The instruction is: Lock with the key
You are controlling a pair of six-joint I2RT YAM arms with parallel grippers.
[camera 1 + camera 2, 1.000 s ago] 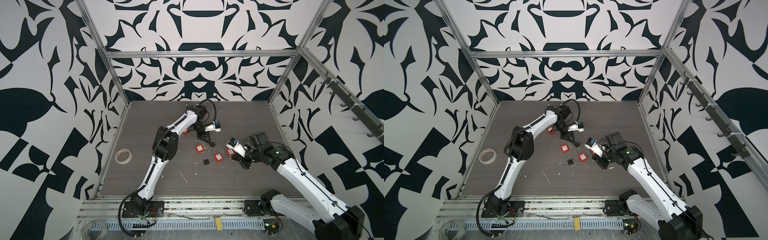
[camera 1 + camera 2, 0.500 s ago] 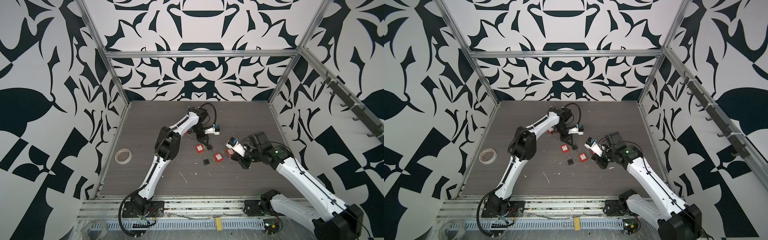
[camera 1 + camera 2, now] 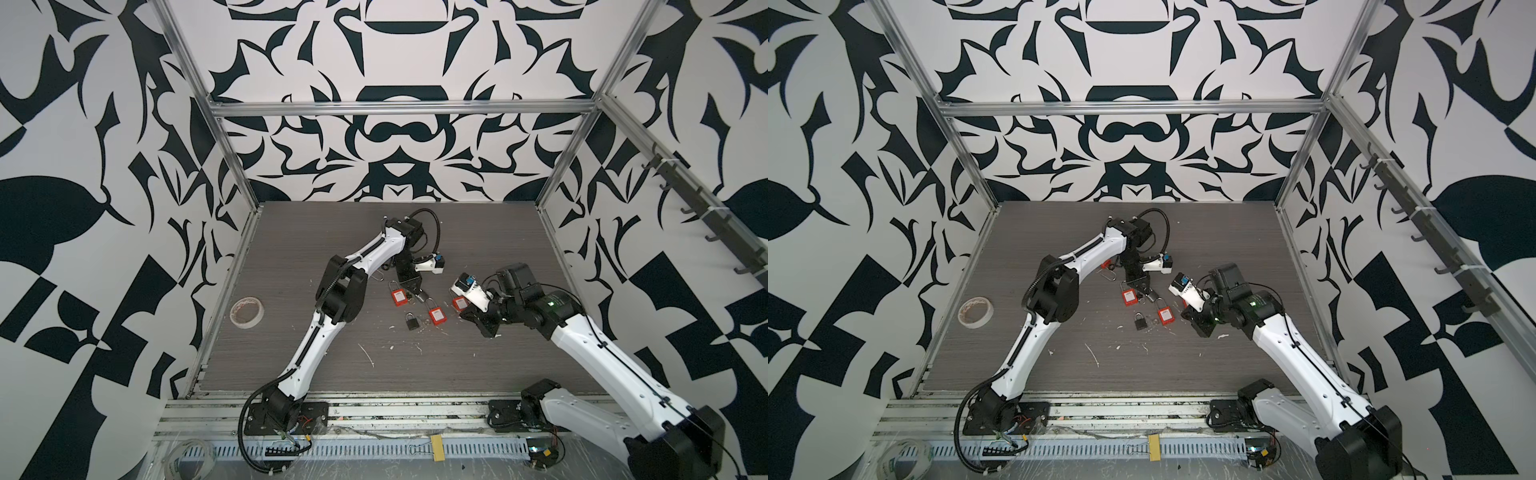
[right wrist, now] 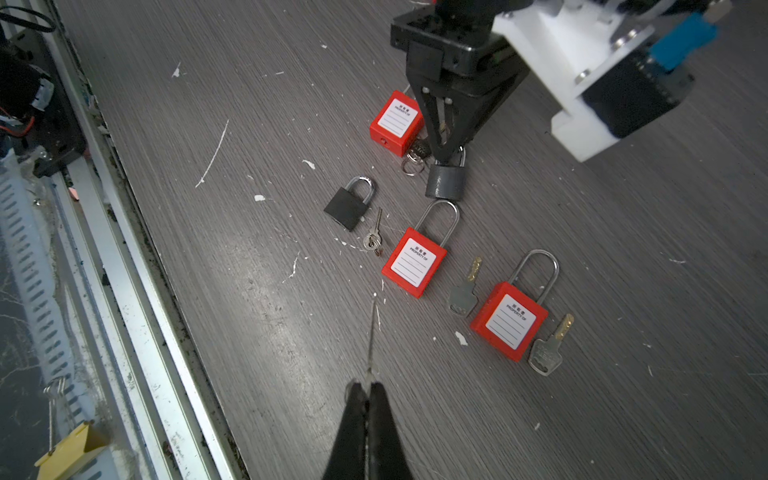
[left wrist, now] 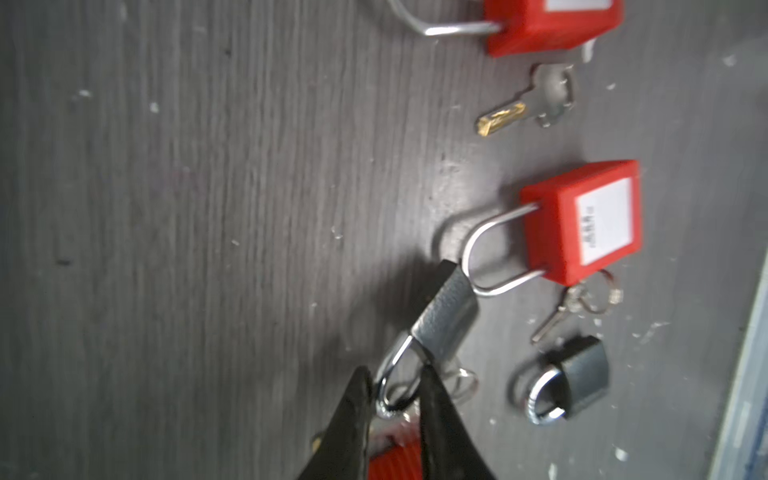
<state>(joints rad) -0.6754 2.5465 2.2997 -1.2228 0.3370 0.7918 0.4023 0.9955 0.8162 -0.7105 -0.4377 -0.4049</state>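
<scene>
Bare tabletop shows outward of the grey padlock (image 5: 446, 316), so my right gripper will move outward past the red padlocks, lower there and release the key.
A small grey padlock (image 5: 446, 316) lies on the dark wood-grain table, seen in both top views (image 3: 422, 296) (image 3: 1154, 297). Its steel shackle sits between the parted fingers of my left gripper (image 5: 395, 374), which comes down on it from above (image 4: 446, 156). My right gripper (image 4: 368, 386) hovers high over the table nearer the front edge (image 3: 464, 318). It is shut on a thin silver key (image 4: 373, 332) seen edge-on, whose blade points toward the locks.
Red padlocks (image 4: 413, 262) (image 4: 509, 320) (image 4: 397, 122) and a black padlock (image 4: 349, 203) lie around the grey one. Loose keys (image 4: 463, 291) (image 4: 548, 349) (image 4: 376, 235) rest between them. A tape roll (image 3: 247, 312) sits at the table's left side. The metal rail (image 4: 124, 291) runs along the front.
My left gripper has come down with the grey padlock, and its jaws have parted from shut. The right arm has barely moved.
</scene>
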